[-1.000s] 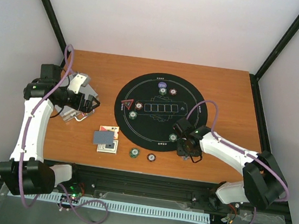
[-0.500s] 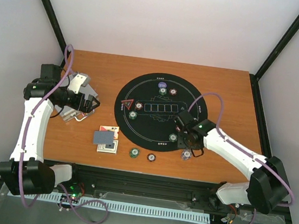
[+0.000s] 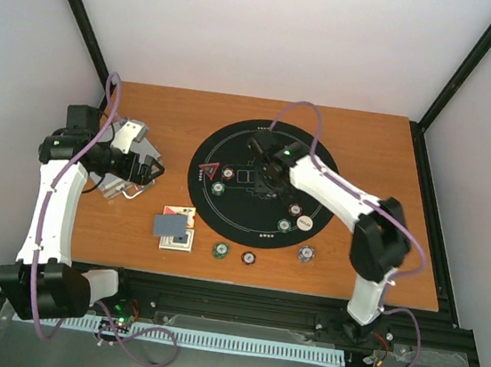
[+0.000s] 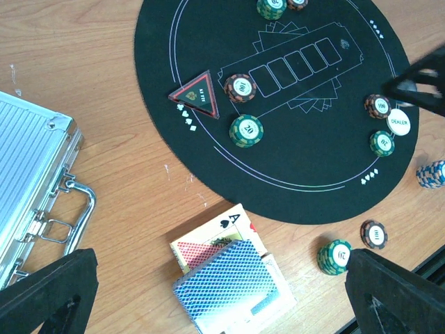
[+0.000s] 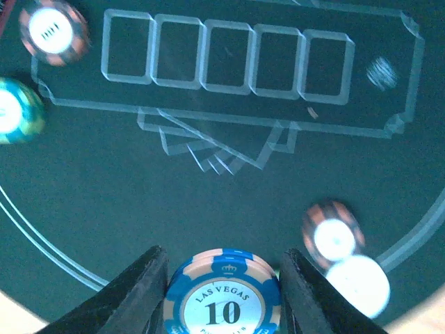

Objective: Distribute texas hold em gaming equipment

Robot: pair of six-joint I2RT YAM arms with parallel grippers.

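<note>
The robot's right hand will move down and to the left in the top view, onto bare mat point(image 5: 75, 120) beside the green chip near the triangle, where blue chips are missing.
My right gripper point(image 5: 222, 296) is shut on a short stack of blue-and-white chips point(image 5: 222, 299) marked 10, held above the middle of the black mat point(image 3: 224, 212). In the top view that gripper point(image 3: 267, 183) hangs by the row of card outlines. On the mat lie a brown chip point(image 4: 240, 88), a green chip point(image 4: 246, 130), a second brown chip point(image 4: 377, 106), the white dealer button point(image 4: 399, 122) and another green chip point(image 4: 382, 142). A deck of patterned-back cards point(image 4: 233, 278) rests on an ace. My left gripper point(image 3: 152, 170) stands open and holds nothing.
The silver case point(image 4: 35, 174) lies shut at the left, under my left arm. More blue-white chips point(image 3: 307, 255), a green chip point(image 3: 218, 250) and a brown chip point(image 3: 247, 257) sit on the wood near the front edge. A red-edged triangle point(image 4: 197, 95) marks the mat's left side.
My right arm has swung from the blue-white stack near the front edge up over the mat's middle, carrying blue chips. The left arm has not moved.
</note>
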